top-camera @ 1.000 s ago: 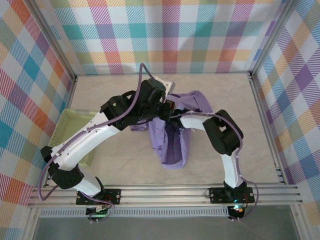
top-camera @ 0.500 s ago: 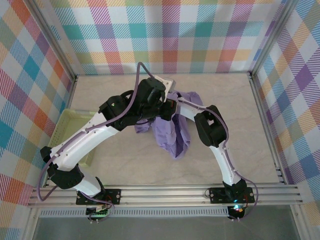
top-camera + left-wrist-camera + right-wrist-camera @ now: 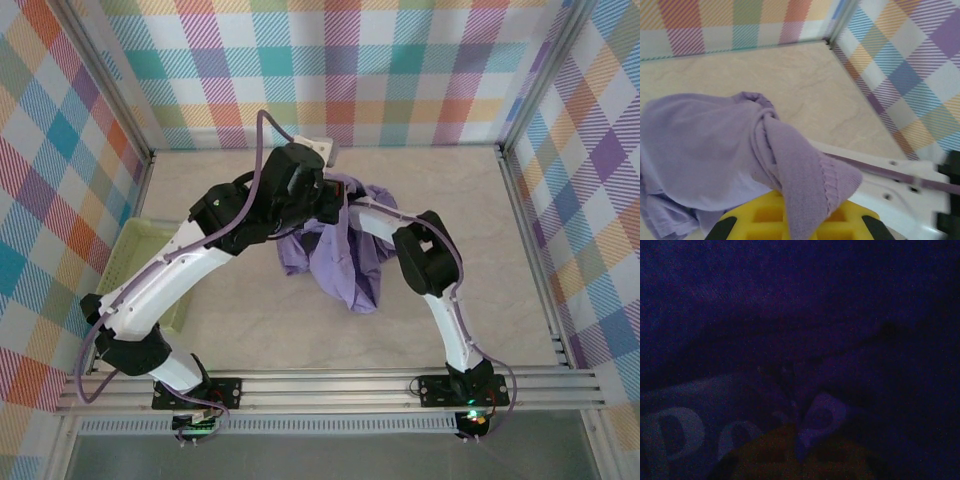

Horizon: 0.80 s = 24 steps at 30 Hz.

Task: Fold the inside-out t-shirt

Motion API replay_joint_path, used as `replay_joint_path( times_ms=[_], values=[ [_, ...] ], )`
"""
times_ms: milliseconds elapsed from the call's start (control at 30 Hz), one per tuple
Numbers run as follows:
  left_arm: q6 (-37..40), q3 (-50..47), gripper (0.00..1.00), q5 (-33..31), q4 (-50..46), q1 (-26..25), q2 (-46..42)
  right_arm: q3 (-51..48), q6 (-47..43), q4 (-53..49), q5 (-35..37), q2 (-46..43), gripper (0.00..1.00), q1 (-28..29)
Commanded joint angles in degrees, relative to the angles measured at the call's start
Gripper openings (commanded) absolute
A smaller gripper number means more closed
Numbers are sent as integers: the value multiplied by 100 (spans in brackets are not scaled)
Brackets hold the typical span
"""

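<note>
My left gripper is going to move toward the tray's side and down to the table next. It will let go of the twisted fold there, because the t-shirt is bunched.
The inside-out t-shirt [image 3: 340, 265] is a wrinkled lavender bundle hanging over the middle of the table, lifted off it at the top. My left gripper [image 3: 332, 205] sits at the bundle's top, shut on a twisted fold of the t-shirt [image 3: 705, 140] that comes out between the yellow jaws of the left gripper [image 3: 801, 225]. The right arm [image 3: 425, 260] reaches up-left into the cloth, its end buried there. In the right wrist view everything is dark purple t-shirt [image 3: 790, 315], and my right gripper [image 3: 799, 450] looks shut on a dim ridge of fabric.
A pale green tray [image 3: 135, 255] lies at the table's left edge beside the left arm. Plaid walls and metal posts [image 3: 530, 240] close in the back and sides. The right arm's white link [image 3: 900, 185] passes close beside the left jaws.
The right gripper pushed into the cloth near the left gripper and closed. Both wrists moved toward the back wall, and the hanging cloth bunched up and rose.
</note>
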Motion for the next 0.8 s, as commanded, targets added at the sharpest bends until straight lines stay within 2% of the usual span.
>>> replay_joint_path(
  times_ms=[0,133,400,600,767],
  values=[
    [-157,155,3,-237,-171,328,148,-926,-413,531,-362,-568,0,8],
    [-280,269,3,4,-235,796,347,-1979,-1016,1814,-1057,-1341,0,170],
    [-393,758,2,117,-664,2152,1195,-4148,-1312,3412,-1561,-3006,0,562],
    [-480,547,0,-177,-878,2912,1823,-5406,-1279,3849,-1460,-4439,0,708],
    [-470,393,0,-251,-1041,3064,2430,-5959,-1366,3885,-1633,-5575,0,709]
  ],
)
